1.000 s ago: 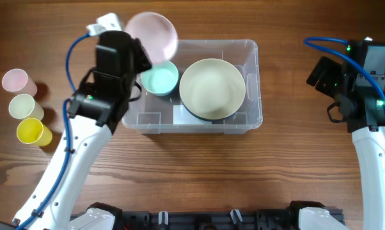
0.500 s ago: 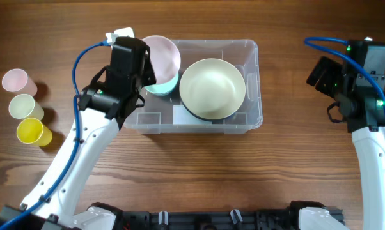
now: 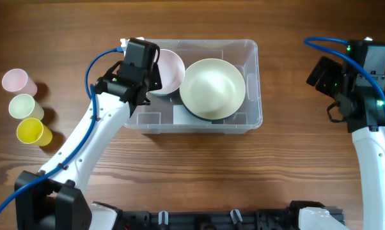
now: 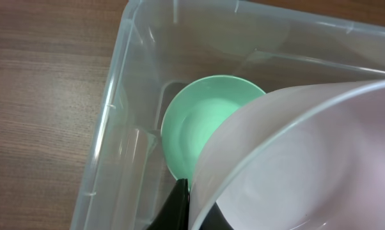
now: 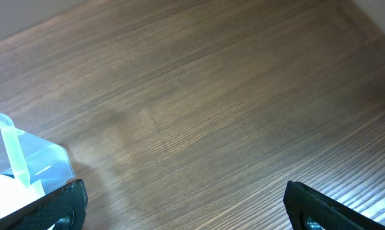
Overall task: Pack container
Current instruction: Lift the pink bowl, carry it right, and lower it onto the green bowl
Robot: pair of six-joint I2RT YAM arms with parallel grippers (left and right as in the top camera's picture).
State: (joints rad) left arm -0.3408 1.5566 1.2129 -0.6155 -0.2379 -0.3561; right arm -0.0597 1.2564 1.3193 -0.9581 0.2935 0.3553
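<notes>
The cream bowl fills the bin's other half. So my left gripper next lowers the pink bowl (image 4: 307,166) into the mint green bowl (image 4: 200,124) below it and releases.
The container (image 3: 253,120) is a clear plastic bin in the middle of the table. My left gripper (image 3: 152,74) is shut on the rim of a pink bowl (image 3: 171,69), holding it tilted over the bin's left half. In the left wrist view the pink bowl (image 4: 307,166) hangs above a mint green bowl (image 4: 202,128) that sits on the bin's floor, with its rim pinched in my left gripper (image 4: 191,206). A large cream bowl (image 3: 213,88) fills the bin's right half. My right gripper (image 5: 186,204) is open over bare wood, right of the bin.
Three cups stand in a column at the far left: pink (image 3: 15,80), pale green (image 3: 23,106) and yellow (image 3: 31,131). A white label (image 3: 183,115) lies on the bin's base. The right arm (image 3: 355,89) stays at the table's right side.
My left gripper has lowered the pink bowl over the mint bowl inside the bin. The right arm has not moved.
</notes>
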